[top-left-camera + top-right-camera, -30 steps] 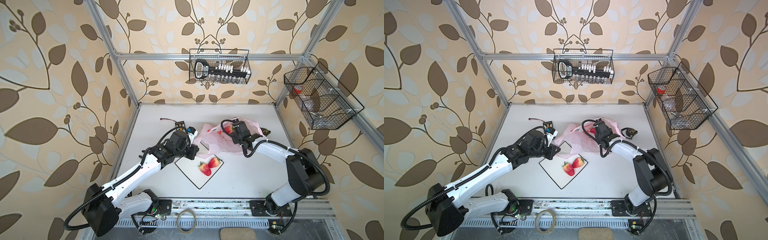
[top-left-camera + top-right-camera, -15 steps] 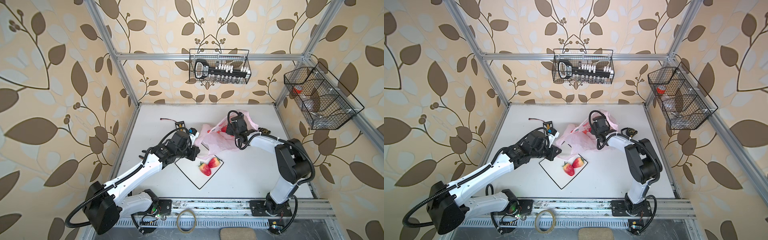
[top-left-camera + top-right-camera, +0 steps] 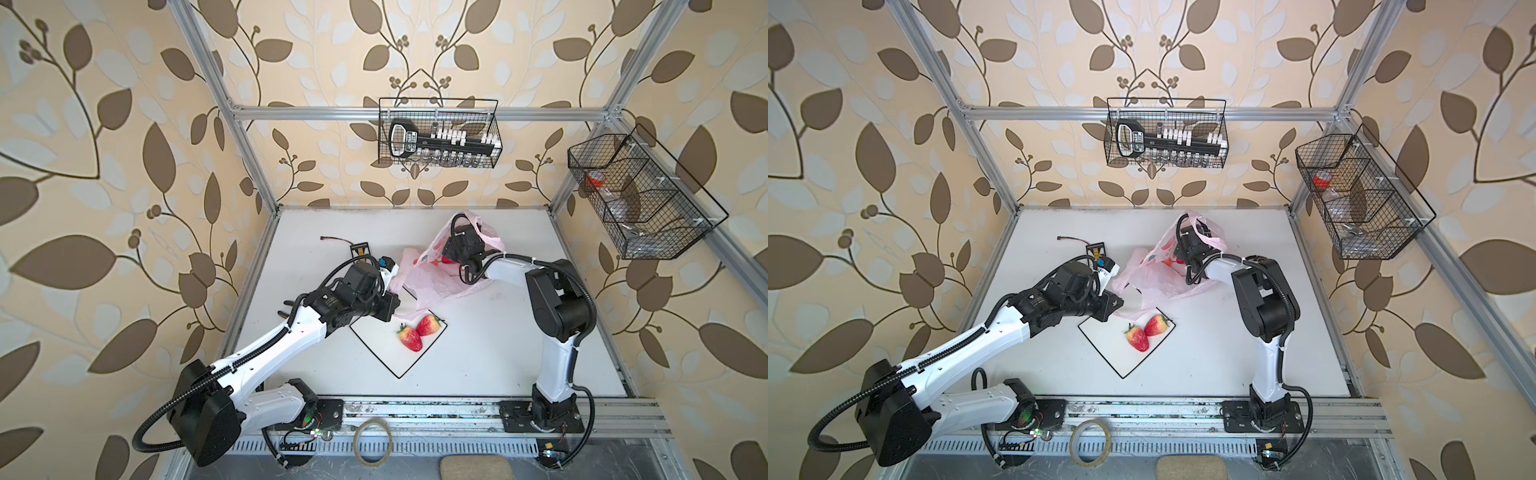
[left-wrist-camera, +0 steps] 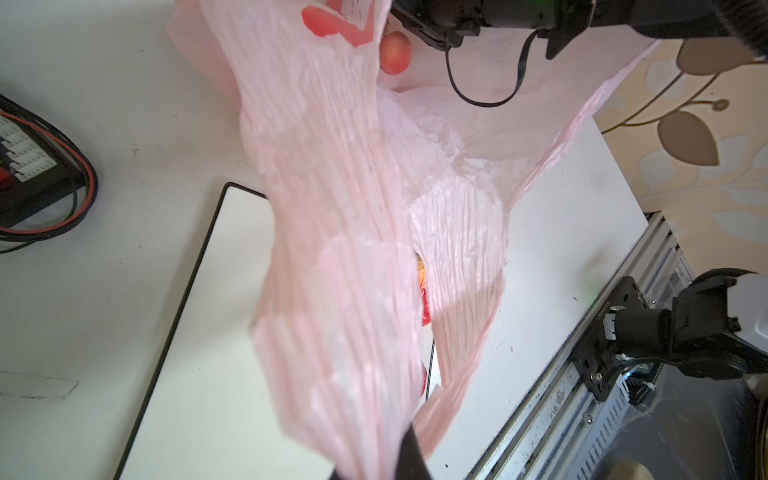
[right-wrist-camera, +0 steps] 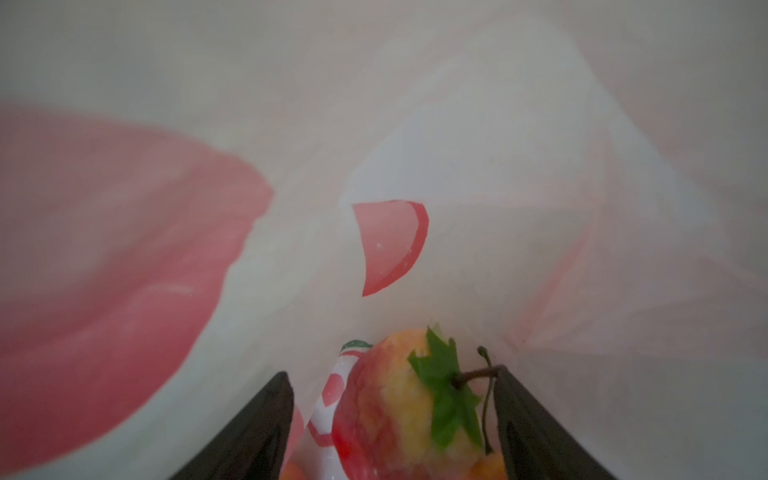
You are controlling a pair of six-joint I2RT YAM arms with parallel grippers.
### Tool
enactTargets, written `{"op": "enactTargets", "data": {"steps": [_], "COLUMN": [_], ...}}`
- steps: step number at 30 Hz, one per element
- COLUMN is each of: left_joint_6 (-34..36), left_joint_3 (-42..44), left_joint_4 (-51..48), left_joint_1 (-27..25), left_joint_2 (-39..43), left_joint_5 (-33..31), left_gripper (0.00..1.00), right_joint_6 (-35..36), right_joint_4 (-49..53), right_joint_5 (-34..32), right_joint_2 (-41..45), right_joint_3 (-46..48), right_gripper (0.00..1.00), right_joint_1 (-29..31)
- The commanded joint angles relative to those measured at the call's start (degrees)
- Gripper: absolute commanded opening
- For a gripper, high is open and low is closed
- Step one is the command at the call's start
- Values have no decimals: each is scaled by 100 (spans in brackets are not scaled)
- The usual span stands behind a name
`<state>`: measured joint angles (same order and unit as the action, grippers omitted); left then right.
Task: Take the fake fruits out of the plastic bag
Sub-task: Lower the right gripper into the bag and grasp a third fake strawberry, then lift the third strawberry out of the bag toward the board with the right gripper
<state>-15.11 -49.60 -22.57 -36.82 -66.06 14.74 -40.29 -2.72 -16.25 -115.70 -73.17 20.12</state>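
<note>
My right gripper pushes deeper into the pink plastic bag next and closes around the red-and-yellow fake fruit's rounded body [image 5: 393,404]; its open fingers are lined up with it but still short of it.
The pink plastic bag [image 3: 432,278] lies crumpled behind the white plate [image 3: 395,361]. My left gripper [image 3: 394,305] is shut on its near edge; in the left wrist view the bag [image 4: 332,208] stretches away from that gripper [image 4: 399,457]. My right gripper [image 3: 448,258] reaches into the bag's mouth. In the right wrist view it [image 5: 392,372] is open, with a red-and-yellow fake fruit [image 5: 390,407] with a green top just beyond its fingertips [image 5: 266,419]. Two fake fruits [image 3: 410,337] [image 3: 428,324] rest on the plate. A round pinkish fruit [image 4: 395,52] shows inside the bag.
A small black board with red wires [image 3: 360,250] lies left of the bag. Wire baskets hang on the back wall [image 3: 438,133] and right wall [image 3: 640,195]. A tape ring [image 3: 372,442] sits past the front rail. The right arm's elbow [image 3: 557,299] stands right of the bag.
My right gripper has moved toward the back wall and into the bag's mouth, and its jaws have spread wider. The left gripper has kept its hold almost still.
</note>
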Motion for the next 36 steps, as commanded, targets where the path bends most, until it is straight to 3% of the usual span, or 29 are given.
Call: {"op": "enactTargets", "data": {"steps": [1,16,24,30,36], "left_joint_6": [100,150,148,120,109], "left_joint_3": [-93,-69,-57,-58,-87], "left_joint_4": [23,15,50,92,144], "left_joint_1": [-43,-45,-45,-40,-44], "left_joint_2": [32,154,208,138,94], "left_joint_5": [64,-39,-56,-117,-272], "left_gripper": [0,0,0,0,0], "right_joint_6": [-110,-11,-49,18,169], "right_joint_4": [188,988,1229,774,285], "right_joint_5": [-45,-251,-211,-121,140], "right_joint_2": [-317,-1123,-1315,-828,-62], "right_joint_3": [-320,-1330,-1579,-1144,-464], "right_gripper": [76,69,57,43,38], "right_joint_1": [-17,37,51,46,14]}}
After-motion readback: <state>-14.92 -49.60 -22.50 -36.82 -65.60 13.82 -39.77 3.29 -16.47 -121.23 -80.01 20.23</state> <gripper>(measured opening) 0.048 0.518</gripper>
